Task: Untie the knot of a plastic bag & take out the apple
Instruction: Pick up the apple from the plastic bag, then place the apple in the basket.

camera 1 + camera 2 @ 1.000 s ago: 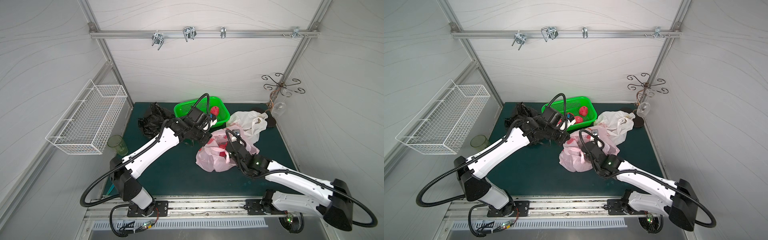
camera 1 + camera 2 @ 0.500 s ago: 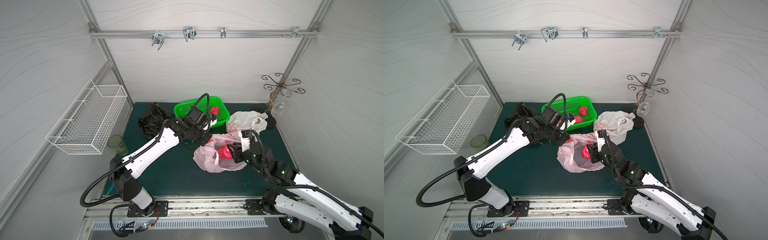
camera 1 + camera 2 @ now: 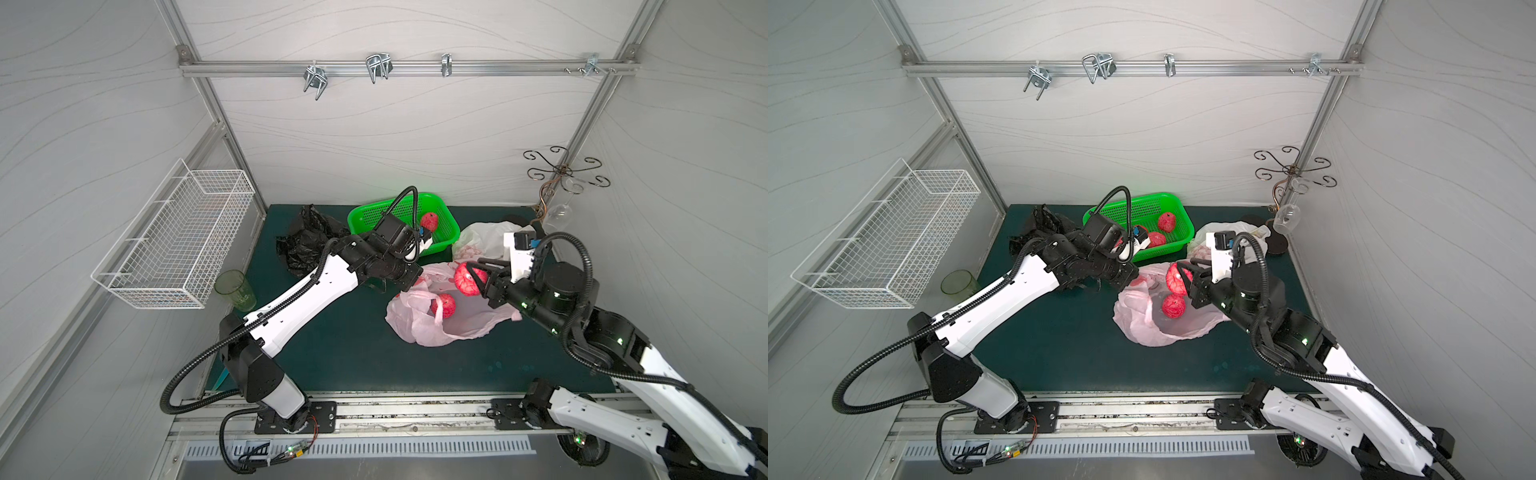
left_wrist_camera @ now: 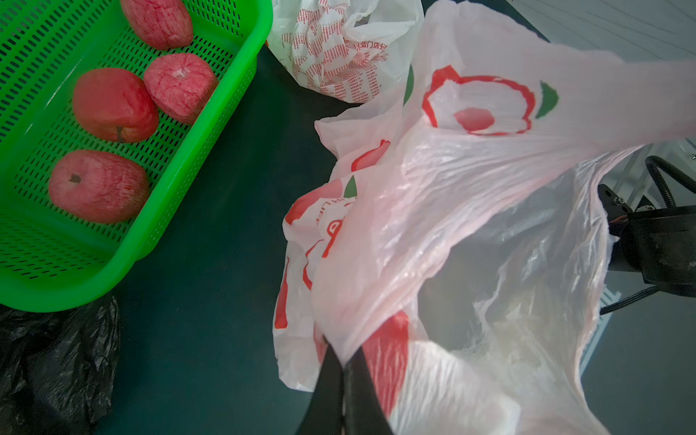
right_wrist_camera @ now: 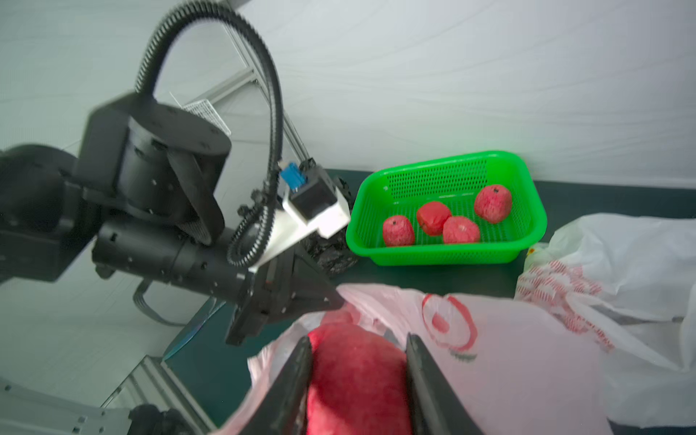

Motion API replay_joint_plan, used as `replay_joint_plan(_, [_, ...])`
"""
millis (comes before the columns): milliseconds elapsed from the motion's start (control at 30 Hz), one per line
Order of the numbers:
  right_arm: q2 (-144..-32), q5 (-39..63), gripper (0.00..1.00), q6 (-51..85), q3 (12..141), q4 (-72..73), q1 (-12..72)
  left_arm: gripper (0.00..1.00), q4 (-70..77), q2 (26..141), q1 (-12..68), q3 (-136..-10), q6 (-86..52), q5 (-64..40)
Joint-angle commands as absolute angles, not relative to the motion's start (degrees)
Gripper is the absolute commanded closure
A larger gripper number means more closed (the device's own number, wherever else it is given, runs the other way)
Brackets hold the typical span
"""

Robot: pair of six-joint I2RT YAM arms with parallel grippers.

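Note:
The green basket stands outward of my right gripper, so it will next move outward past the bag and release the red apple (image 3: 467, 282) over the basket's bottom.
The pink plastic bag (image 3: 449, 328) (image 3: 1163, 332) lies on the green mat with its mouth wide; no knot shows on it. My left gripper (image 3: 415, 276) (image 3: 1133, 274) (image 4: 343, 363) is shut on the bag's rim and holds it up. Just above the bag's far side, my right gripper (image 3: 471, 276) (image 3: 1179, 276) (image 5: 358, 338) is shut on a red apple (image 3: 467, 282) (image 5: 357, 376). Its fingers press on both sides of the fruit. A second apple (image 3: 444, 305) (image 3: 1174, 306) rests inside the bag.
Behind the bag stands a green basket (image 3: 361, 216) (image 3: 1154, 208) (image 4: 56, 290) (image 5: 433, 180) holding several apples. A white printed bag (image 3: 486, 241) lies to its right, a black bag (image 3: 307, 241) to its left. A green cup (image 3: 235, 289) and a wire wall basket (image 3: 178, 245) are at the left.
My right gripper has come up out of the bag with the apple, rising toward the back right. The left gripper has kept its hold on the rim.

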State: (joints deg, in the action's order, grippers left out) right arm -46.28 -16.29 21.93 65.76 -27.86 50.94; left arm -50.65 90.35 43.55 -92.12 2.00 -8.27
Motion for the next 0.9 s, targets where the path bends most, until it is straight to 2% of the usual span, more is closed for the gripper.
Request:
replay_joint_plan(0, [-50.3, -19.9, 0.86, 19.3, 70.5, -30.1, 49.2, 1.0, -51.2, 89.0, 43.5, -92.9, 3.8, -5.8])
replay_joint_plan(200, [-59.9, -17.5, 0.85, 19.6, 80.3, -28.3, 40.8, 1.0, -51.9, 85.7, 43.4, -92.0, 6.6, 1.5])
replay_joint_plan(467, [-76.2, -5.8, 0.85, 21.7, 86.4, -19.1, 29.8, 1.0, -50.9, 84.8, 43.5, -91.6, 6.4, -1.5])
replay_joint_plan(667, [-88.3, 3.6, 0.87, 22.3, 87.5, -6.1, 28.6, 1.0, -53.0, 88.0, 43.4, -93.4, 5.0, -4.2])
replay_joint_plan(867, [-101.6, 10.1, 0.87, 22.4, 93.0, -2.4, 29.2, 1.0, -53.9, 89.1, 43.5, -94.2, 4.9, -7.3])
